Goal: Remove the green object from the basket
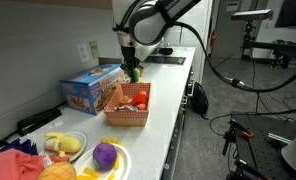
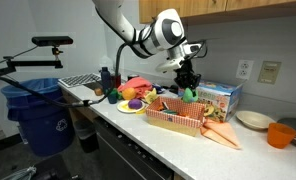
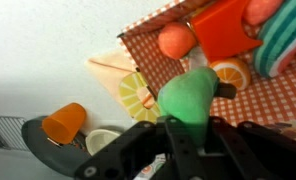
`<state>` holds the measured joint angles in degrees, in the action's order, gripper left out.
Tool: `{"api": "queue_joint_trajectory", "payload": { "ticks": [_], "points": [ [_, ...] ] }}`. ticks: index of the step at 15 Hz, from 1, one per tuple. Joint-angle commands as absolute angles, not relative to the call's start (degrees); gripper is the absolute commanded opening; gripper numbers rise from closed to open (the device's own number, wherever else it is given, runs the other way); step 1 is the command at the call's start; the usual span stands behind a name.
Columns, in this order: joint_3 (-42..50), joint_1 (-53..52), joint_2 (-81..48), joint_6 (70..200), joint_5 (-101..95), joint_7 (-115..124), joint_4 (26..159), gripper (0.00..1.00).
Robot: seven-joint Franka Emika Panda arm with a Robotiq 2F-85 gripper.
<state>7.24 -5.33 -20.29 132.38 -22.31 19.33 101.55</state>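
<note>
Next, my gripper carries the lifted green toy past the basket's rim toward the counter's front edge, then lowers to release it. Bare counter lies beside the basket (image 1: 125, 120).
The green object (image 3: 188, 95) is a bright green roundish toy held between my gripper's (image 3: 188, 140) black fingers. In both exterior views the gripper (image 1: 133, 68) (image 2: 188, 82) hangs just above the far end of the basket (image 1: 125, 120) (image 2: 174, 122), with the green object (image 1: 135, 74) (image 2: 188, 95) lifted above its rim. The basket has red-and-white checked sides, and its checked lining (image 3: 278, 100) shows below in the wrist view. Red and orange toy pieces (image 1: 140, 98) (image 3: 175, 40) lie inside it.
A blue cardboard box (image 1: 91, 88) (image 2: 220, 98) stands right beside the basket. White plates with a purple toy (image 1: 106, 155) and other toys sit at one end of the counter. An orange cup (image 2: 280, 134) (image 3: 64, 122) and a plate (image 2: 253, 120) sit at the other. A blue bin (image 2: 38, 110) stands on the floor.
</note>
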Motion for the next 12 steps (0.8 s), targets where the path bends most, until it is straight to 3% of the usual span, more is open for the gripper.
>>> {"api": "queue_joint_trajectory", "payload": {
  "ticks": [1,12],
  "points": [
    [9.1,-5.7,-14.8,131.3,-27.4,23.1,108.8,0.05],
    [10.1,-2.3,-12.7,130.1,-37.6,35.6,123.5,0.05]
  ]
}}
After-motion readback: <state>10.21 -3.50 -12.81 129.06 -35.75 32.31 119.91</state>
